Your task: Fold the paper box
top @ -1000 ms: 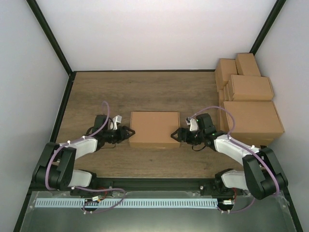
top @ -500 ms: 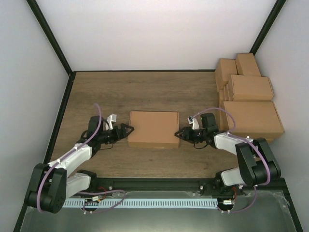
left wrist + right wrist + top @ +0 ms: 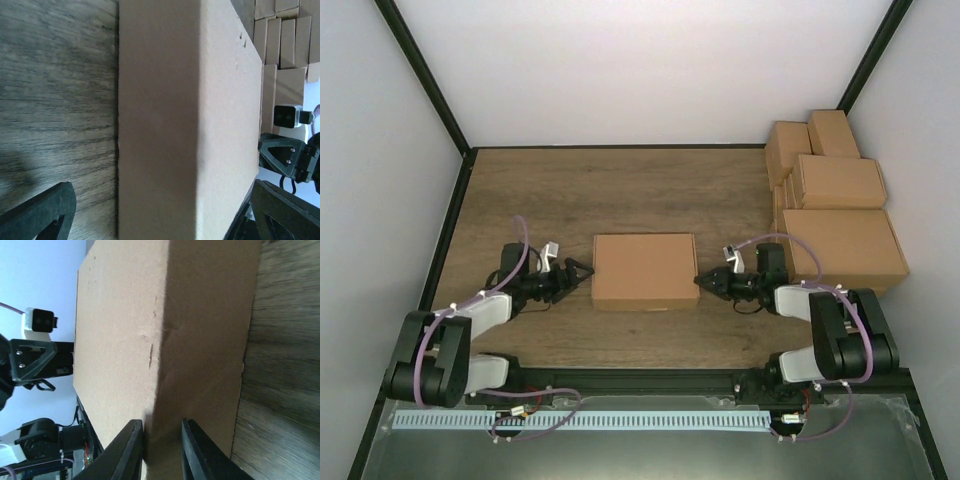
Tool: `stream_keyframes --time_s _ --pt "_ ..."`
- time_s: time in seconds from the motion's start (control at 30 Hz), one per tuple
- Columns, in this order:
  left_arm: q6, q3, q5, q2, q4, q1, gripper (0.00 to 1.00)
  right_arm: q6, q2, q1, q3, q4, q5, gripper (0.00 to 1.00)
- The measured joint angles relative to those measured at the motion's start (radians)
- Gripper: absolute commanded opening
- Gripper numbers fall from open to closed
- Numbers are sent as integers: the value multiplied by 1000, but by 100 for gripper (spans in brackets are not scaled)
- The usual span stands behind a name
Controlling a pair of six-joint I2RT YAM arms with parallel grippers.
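Note:
The box's facing end (image 3: 595, 273) (image 3: 157, 170) is still just ahead of the open fingers of my left gripper, so I need to move that gripper to the right in the top view next, onto that end, and close it.
The paper box (image 3: 645, 271) lies closed and flat on the wooden table, a plain brown carton with its lid down. At its left side, my left gripper (image 3: 582, 275) stands open just clear of the wall. In the left wrist view its wide-spread fingers (image 3: 45, 215) frame the box (image 3: 190, 115) without touching it. My right gripper (image 3: 703, 281) is at the box's right wall. In the right wrist view its jaws (image 3: 162, 425) have closed to a narrow gap over the upper edge of that wall (image 3: 150, 315); one finger (image 3: 131, 450) is level with the lid, the other against the side.
A pile of finished brown cartons (image 3: 835, 215) fills the back right corner, close behind the right arm. It also shows in the left wrist view (image 3: 282, 35). White walls and black frame rails (image 3: 450, 230) bound the table.
The left gripper opened wide and drew back left off the box. The right gripper's jaws narrowed and it shifted right. The box slid slightly to the right and straightened.

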Motion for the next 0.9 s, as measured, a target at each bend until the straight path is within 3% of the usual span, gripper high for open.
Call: stream_keyframes --time_s 0.1,0.33,0.53,0.6,0.77,0.9 --pt "-10 -1 39 48 36 2 100 -7 11 -59 -18 21 -54 15" --pt "-64 -6 111 171 159 -8 100 -9 63 -91 -24 76 -121 14" --pt "-139 -12 122 220 275 -88 100 -16 68 -92 -23 83 -126 14" --pt "-171 -12 122 245 322 -124 94 -19 68 -92 -23 82 -126 14" --pt "-244 -10 122 283 412 -174 67 -27 57 -92 -23 69 -117 21" --pt "-253 18 119 255 382 -180 58 -40 6 -93 -17 -5 -72 31"
